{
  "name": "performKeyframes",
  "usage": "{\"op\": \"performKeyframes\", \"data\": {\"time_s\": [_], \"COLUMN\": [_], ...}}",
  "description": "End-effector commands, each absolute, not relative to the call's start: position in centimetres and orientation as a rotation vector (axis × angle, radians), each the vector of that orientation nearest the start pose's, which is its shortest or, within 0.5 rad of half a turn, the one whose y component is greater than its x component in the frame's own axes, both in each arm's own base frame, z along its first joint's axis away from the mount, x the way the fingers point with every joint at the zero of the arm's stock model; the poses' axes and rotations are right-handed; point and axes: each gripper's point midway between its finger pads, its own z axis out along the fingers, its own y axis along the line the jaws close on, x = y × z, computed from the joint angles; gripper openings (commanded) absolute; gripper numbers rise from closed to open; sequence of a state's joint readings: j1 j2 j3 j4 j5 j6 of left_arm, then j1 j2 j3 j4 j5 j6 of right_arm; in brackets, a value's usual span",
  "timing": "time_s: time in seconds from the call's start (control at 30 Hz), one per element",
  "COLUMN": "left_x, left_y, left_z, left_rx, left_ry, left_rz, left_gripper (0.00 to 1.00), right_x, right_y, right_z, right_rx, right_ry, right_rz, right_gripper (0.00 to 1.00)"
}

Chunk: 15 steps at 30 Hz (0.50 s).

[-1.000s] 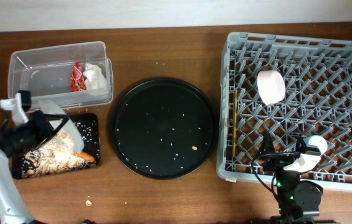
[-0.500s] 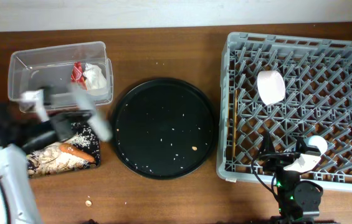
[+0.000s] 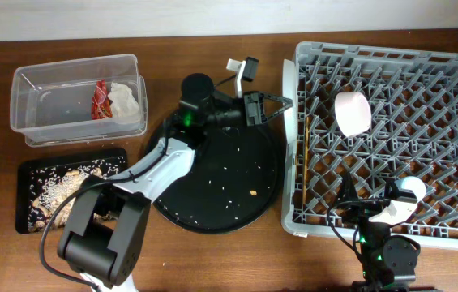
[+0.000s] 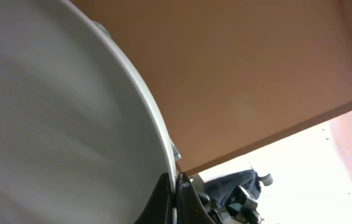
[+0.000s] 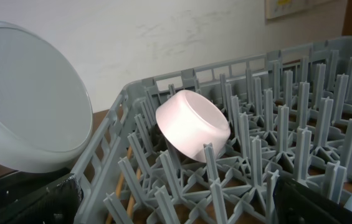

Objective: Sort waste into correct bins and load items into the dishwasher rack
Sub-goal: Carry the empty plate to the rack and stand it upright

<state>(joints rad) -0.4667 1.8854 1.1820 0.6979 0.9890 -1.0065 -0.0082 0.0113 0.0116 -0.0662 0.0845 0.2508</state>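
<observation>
My left gripper needs to bring the upright plate over the side of the rack toward the pink bowl [image 3: 352, 112], then go down and let go of the plate.
My left gripper [image 3: 281, 105] is shut on the rim of the white plate [image 4: 57, 124], holding it on edge just outside the left wall of the grey dishwasher rack [image 3: 289, 162]. The plate also shows in the right wrist view [image 5: 29, 106]. In the rack a pink bowl [image 3: 352, 112] lies on its side, the wooden chopsticks [image 3: 301, 162] lie along the left wall, and a small pale blue cup [image 3: 412, 188] sits near the front. My right gripper [image 5: 176, 211] is open and empty over the rack's front edge [image 3: 374, 207].
The clear tub [image 3: 30, 134] at the far left holds the red wrapper [image 3: 99, 99] and white tissue [image 3: 125, 99]. The flat black tray [image 3: 24, 174] holds rice scraps [image 3: 58, 191]. The large round black tray [image 3: 212, 178], with a few grains on it, lies under my left arm.
My left arm has swung right with the plate, from over the flat black tray to the rack's left wall. The right arm has not moved.
</observation>
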Motion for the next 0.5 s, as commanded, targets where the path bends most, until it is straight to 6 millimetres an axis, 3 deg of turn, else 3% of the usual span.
{"op": "performKeyframes", "data": {"time_s": [0.0,0.1,0.23,0.3,0.33,0.4,0.47], "left_x": [36.6,36.3,36.2,36.2,36.1,35.7,36.0], "left_y": [-37.0,-37.6,-37.7,-37.5,-37.5,-37.6,-37.7], "left_z": [25.1,24.1,24.7,27.9,28.2,27.2,23.6], "left_rx": [0.441,0.437,0.440,0.458,0.467,0.481,0.475], "left_ry": [1.917,1.957,1.936,1.797,1.789,1.847,1.982], "left_rz": [-1.880,-1.861,-1.875,-1.930,-1.937,-1.944,-1.848], "left_gripper": [0.00,0.00,0.00,0.00,0.00,0.00,0.00], "right_x": [24.5,24.5,24.5,24.5,24.5,24.5,24.5], "right_y": [-1.9,-1.9,-1.9,-1.9,-1.9,-1.9,-1.9], "right_z": [15.7,15.7,15.7,15.7,15.7,15.7,15.7], "right_rx": [0.281,0.281,0.281,0.281,0.281,0.281,0.281], "right_ry": [1.619,1.619,1.619,1.619,1.619,1.619,1.619], "right_rz": [0.105,0.105,0.105,0.105,0.105,0.105,0.105], "right_gripper": [0.98,0.98,0.98,0.98,0.98,0.98,0.98]}}
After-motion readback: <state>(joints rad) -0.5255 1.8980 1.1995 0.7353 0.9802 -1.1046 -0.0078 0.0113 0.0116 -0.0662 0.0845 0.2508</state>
